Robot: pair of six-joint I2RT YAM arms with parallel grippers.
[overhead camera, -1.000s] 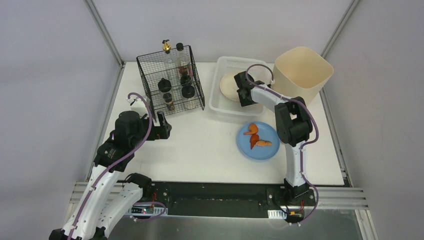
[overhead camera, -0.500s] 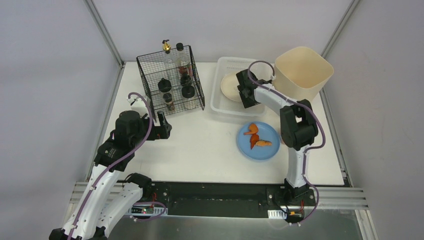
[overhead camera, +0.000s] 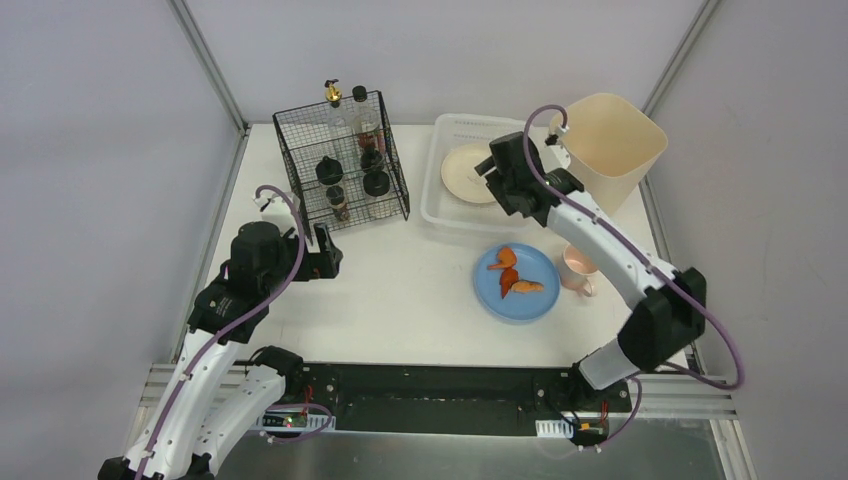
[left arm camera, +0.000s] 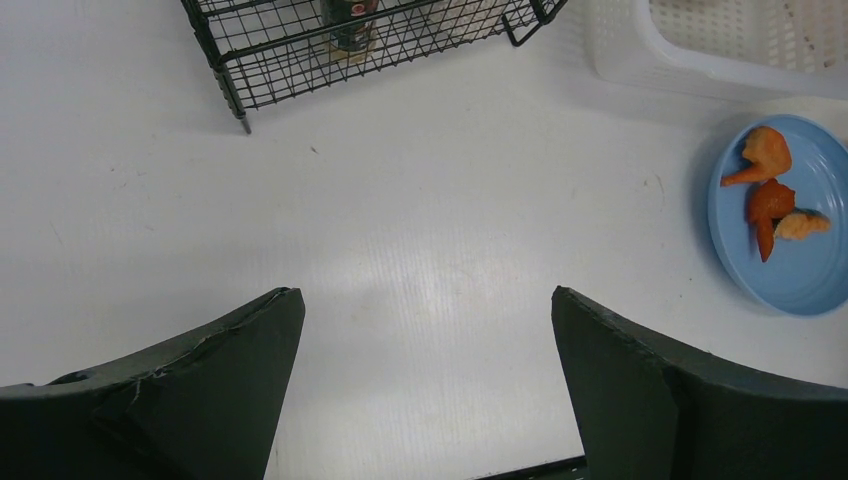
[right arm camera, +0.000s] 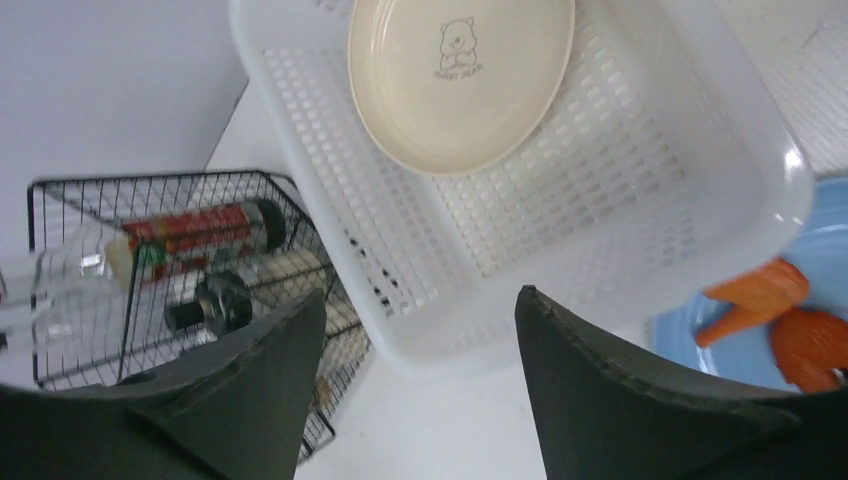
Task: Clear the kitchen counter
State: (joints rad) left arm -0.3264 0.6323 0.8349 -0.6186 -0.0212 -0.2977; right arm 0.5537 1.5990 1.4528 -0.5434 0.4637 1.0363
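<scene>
Next, my right gripper draws back from over the basket (overhead camera: 440,215) and lowers to close on the blue plate's near rim (overhead camera: 541,314), since the orange food scraps leave it bare.
The white kitchen counter (overhead camera: 400,290) holds a blue plate (overhead camera: 530,300) with orange food scraps (overhead camera: 512,280) and a pink cup (overhead camera: 578,268) beside it. A cream plate (overhead camera: 468,172) lies in the white slotted basket (overhead camera: 440,215). My right gripper (overhead camera: 492,185) hovers over the basket's right side, open and empty; its view shows the cream plate (right arm camera: 460,75) and the basket (right arm camera: 700,120) below the open gripper (right arm camera: 420,292). My left gripper (overhead camera: 330,253) is open and empty above bare counter (left arm camera: 425,295), near the wire rack's front left corner.
A black wire rack (overhead camera: 340,160) with several bottles and jars stands at the back left. A tall cream bin (overhead camera: 605,140) stands at the back right, close to my right arm. The blue plate (left arm camera: 800,270) shows at the right of the left wrist view.
My right arm has swung its elbow out to the right and the gripper has risen from the cream plate. The pink cup has come into view. The left arm has not moved.
</scene>
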